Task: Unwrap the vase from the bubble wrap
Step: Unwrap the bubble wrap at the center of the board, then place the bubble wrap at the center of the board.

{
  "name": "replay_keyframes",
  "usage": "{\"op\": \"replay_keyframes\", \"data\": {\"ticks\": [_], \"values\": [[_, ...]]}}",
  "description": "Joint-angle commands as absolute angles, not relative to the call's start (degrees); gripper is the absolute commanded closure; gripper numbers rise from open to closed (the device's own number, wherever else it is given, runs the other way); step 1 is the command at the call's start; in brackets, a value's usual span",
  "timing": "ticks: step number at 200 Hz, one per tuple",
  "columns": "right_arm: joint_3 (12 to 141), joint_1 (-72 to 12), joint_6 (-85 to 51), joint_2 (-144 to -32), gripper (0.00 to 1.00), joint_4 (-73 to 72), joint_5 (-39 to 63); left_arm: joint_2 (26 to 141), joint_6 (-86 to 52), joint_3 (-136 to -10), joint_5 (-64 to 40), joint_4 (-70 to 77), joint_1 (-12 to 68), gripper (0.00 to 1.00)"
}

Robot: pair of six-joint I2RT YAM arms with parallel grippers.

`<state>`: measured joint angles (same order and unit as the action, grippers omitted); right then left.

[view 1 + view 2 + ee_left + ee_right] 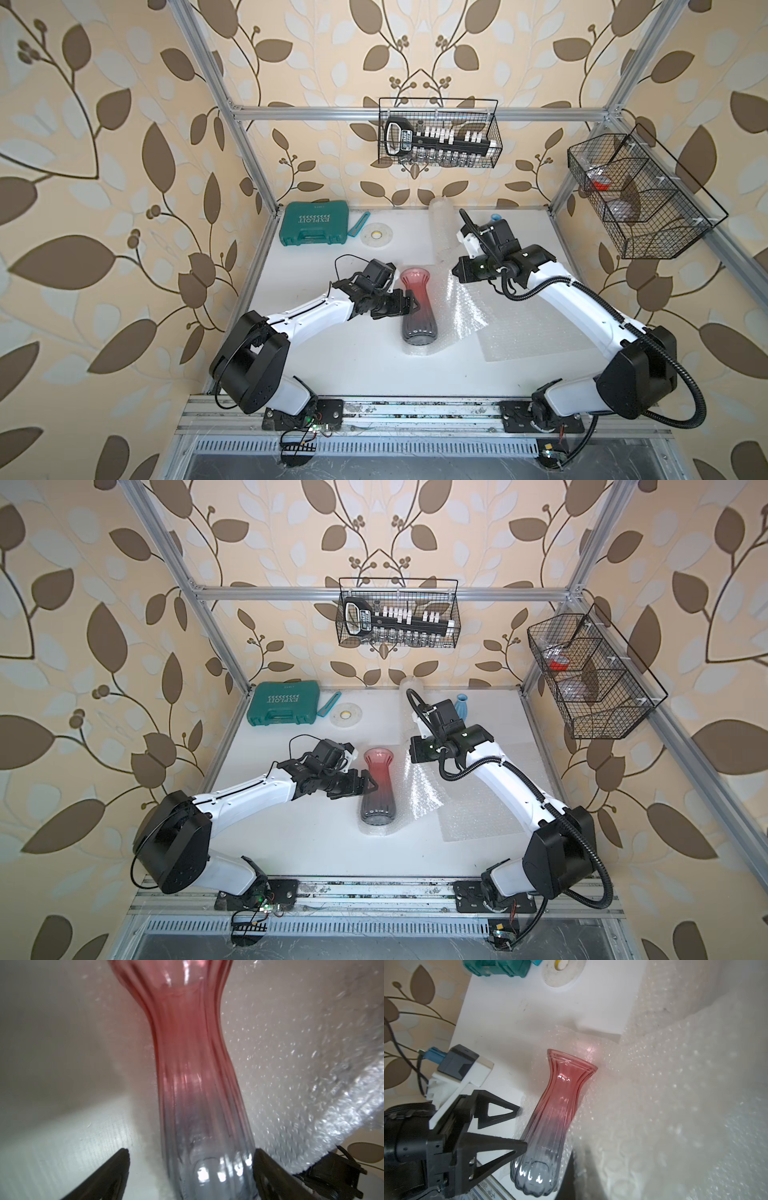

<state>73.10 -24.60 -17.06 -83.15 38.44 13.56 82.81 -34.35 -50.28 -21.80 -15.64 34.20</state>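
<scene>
My right gripper moves down and away from the vase (pixel 417 305) next to release the raised edge by the flat bubble sheet. This is because that sheet lies below the gripper.
The vase (pixel 417 305) is ribbed glass, red at the mouth and fading to grey at the base. It lies bare on the white table, mouth toward the back, on the edge of a bubble wrap (pixel 457 316) sheet. My left gripper (pixel 413 305) is open at the vase's left side. In the left wrist view its fingers (pixel 116 1169) stand either side of the vase (pixel 193 1084). My right gripper (pixel 456 271) is shut on the bubble wrap (pixel 675 1105) and holds its far edge up off the table, right of the vase (pixel 558 1109).
A second flat bubble sheet (pixel 519 336) lies under the right arm. At the back are a green tool case (pixel 309 228), a white disc (pixel 376 237), a bubble roll (pixel 442 214) and a small blue vase (pixel 461 706). Wire baskets (pixel 438 133) hang on the frame.
</scene>
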Motion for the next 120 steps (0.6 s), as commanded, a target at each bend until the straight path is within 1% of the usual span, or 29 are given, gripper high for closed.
{"op": "replay_keyframes", "data": {"ticks": [1,46,49,62,79,120], "values": [[74.76,-25.19,-16.22,-83.79,1.0,39.82,14.33,80.4,-33.82,-49.71,-19.8,-15.12,33.65,0.07],[72.92,-25.21,-17.05,-83.23,1.0,39.59,11.63,82.18,-33.43,-51.74,-15.58,-21.12,33.52,0.06],[72.81,-25.16,-17.09,-83.23,1.0,39.62,11.54,83.76,-33.25,-52.09,-15.13,-21.82,33.57,0.06],[72.39,-25.21,-17.23,-83.06,1.0,39.76,11.25,85.62,-32.26,-54.08,-13.68,-24.97,33.55,0.03],[71.53,-25.22,-17.56,-82.76,1.0,39.27,11.15,88.57,-30.9,-56.97,-14.65,-27.6,33.56,0.01],[68.11,-25.23,-18.89,-82.53,1.0,37.98,9.6,94.79,-29.85,-63.16,-15.95,-30.2,33.56,0.01]]}}
